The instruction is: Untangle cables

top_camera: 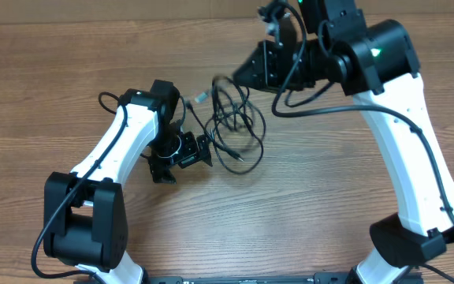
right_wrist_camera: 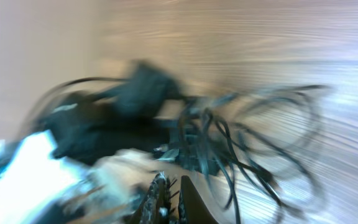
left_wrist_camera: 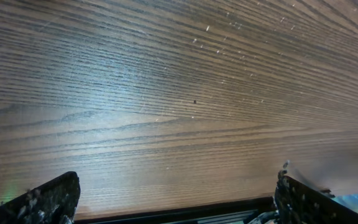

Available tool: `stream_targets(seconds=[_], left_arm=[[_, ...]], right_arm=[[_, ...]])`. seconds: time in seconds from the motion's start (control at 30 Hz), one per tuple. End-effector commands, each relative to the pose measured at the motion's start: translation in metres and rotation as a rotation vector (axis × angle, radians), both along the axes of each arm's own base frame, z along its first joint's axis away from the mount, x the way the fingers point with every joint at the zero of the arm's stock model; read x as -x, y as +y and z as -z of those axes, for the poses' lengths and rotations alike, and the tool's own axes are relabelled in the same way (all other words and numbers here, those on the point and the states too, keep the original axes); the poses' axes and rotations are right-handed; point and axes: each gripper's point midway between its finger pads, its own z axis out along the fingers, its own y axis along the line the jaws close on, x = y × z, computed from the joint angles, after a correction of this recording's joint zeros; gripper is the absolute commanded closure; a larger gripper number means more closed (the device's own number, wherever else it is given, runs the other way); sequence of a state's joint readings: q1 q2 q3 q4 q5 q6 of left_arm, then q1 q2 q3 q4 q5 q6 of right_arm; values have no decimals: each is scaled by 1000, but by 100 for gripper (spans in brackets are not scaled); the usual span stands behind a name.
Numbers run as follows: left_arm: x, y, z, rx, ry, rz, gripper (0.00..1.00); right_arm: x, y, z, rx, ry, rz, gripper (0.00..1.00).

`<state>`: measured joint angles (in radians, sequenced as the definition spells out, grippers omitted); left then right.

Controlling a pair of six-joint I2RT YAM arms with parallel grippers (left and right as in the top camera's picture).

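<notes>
I will move my right gripper to the right in the overhead view and let go of the strands onto the tabletop beneath them, because the loops hang bunched below its fingers.
The cables (top_camera: pixel 236 126) are a loose tangle of thin black cords on the wooden table between the two arms, with a small plug (top_camera: pixel 199 99) sticking out at the upper left. My right gripper (top_camera: pixel 251 83) is at the top of the tangle, and a loop of cord rises to its tip. In the blurred right wrist view its fingers (right_wrist_camera: pixel 174 198) are pressed together, with the cables (right_wrist_camera: pixel 247 143) just beyond them. My left gripper (top_camera: pixel 186 155) is low, just left of the tangle. The left wrist view shows its jaws (left_wrist_camera: pixel 176 202) wide open over bare wood, with no cable between them.
The left arm (top_camera: pixel 120 146) reaches in from the lower left and shows as a dark blurred mass in the right wrist view (right_wrist_camera: pixel 104 118). The right arm (top_camera: pixel 400 126) reaches in from the right. Its thicker arm cable (top_camera: pixel 306 102) hangs near the tangle.
</notes>
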<state>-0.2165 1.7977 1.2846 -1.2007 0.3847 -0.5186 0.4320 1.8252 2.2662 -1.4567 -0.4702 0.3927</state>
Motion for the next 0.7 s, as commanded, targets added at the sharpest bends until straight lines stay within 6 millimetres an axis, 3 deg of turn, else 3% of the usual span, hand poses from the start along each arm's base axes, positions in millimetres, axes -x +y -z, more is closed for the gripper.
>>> stream_targets(seconds=[0.0, 0.13, 0.27, 0.33, 0.4, 0.57, 0.6, 0.67], left_arm=[[-2, -4, 0, 5, 7, -3, 0], [-3, -4, 1, 6, 1, -3, 0], [-3, -4, 1, 6, 1, -3, 0], [-3, -4, 1, 6, 0, -3, 0], [-3, -4, 1, 6, 0, -3, 0], [-10, -6, 1, 9, -20, -26, 1], [-10, -6, 1, 5, -15, -38, 1], [-10, -4, 2, 0, -18, -36, 1]], right_arm=[[-26, -56, 31, 279, -8, 299, 96], [-10, -51, 36, 259, 66, 263, 96], [4, -25, 13, 122, 33, 93, 96], [5, -23, 6, 108, 14, 82, 96], [2, -28, 7, 134, 0, 99, 80], [2, -45, 27, 245, 34, 145, 7], [4, -46, 31, 252, 49, 143, 0], [5, -47, 36, 261, 64, 141, 0]])
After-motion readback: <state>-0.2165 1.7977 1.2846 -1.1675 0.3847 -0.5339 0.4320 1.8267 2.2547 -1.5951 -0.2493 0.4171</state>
